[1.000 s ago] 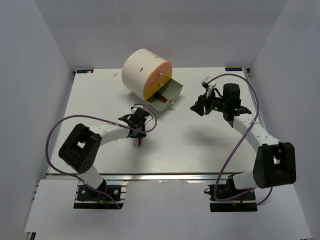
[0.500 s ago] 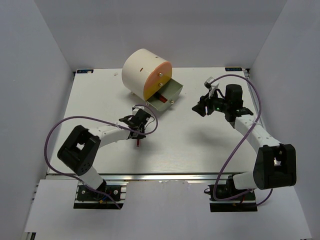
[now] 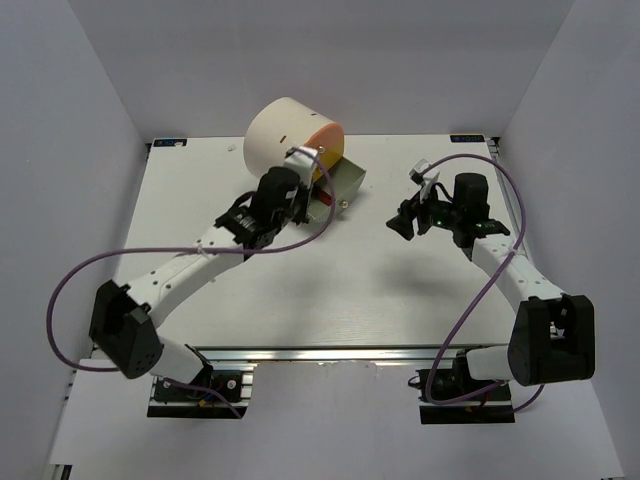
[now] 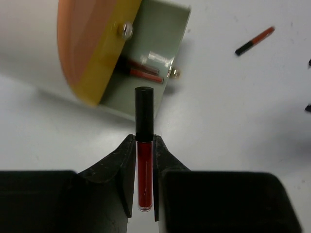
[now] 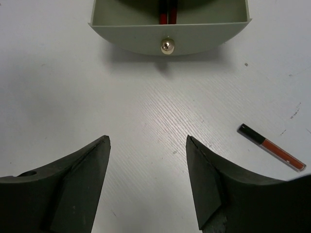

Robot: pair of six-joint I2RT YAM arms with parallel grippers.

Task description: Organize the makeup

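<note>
I will move my left gripper over the open drawer [image 3: 348, 182] with red sticks, lower it and let go, because the drawer is below it and to its right in the top view.
My left gripper [image 4: 144, 145] is shut on a dark-red stick with a black cap [image 4: 144, 165], held just in front of the open grey-green drawer [image 4: 167, 43]. In the top view it [image 3: 300, 172] hovers at the drawer [image 3: 348, 182] of the cream cylindrical box [image 3: 280, 135]. Red sticks [image 4: 145, 74] lie in the drawer and also show in the right wrist view [image 5: 165, 14]. Another red-and-black stick [image 5: 272, 148] lies loose on the table to the right of my right gripper [image 5: 148, 141], which is open and empty. That loose stick also shows in the left wrist view [image 4: 255, 41]. No brushes or sponges are in view.
The box has an orange-yellow front [image 3: 315, 160] and stands at the back middle of the white table [image 3: 200, 200]. The drawer has a brass knob [image 5: 166, 46]. Grey walls enclose the table on three sides.
My left arm has lifted off the table's middle with the stick and swung back to the open drawer. My right gripper has drifted slightly right and stays open.
</note>
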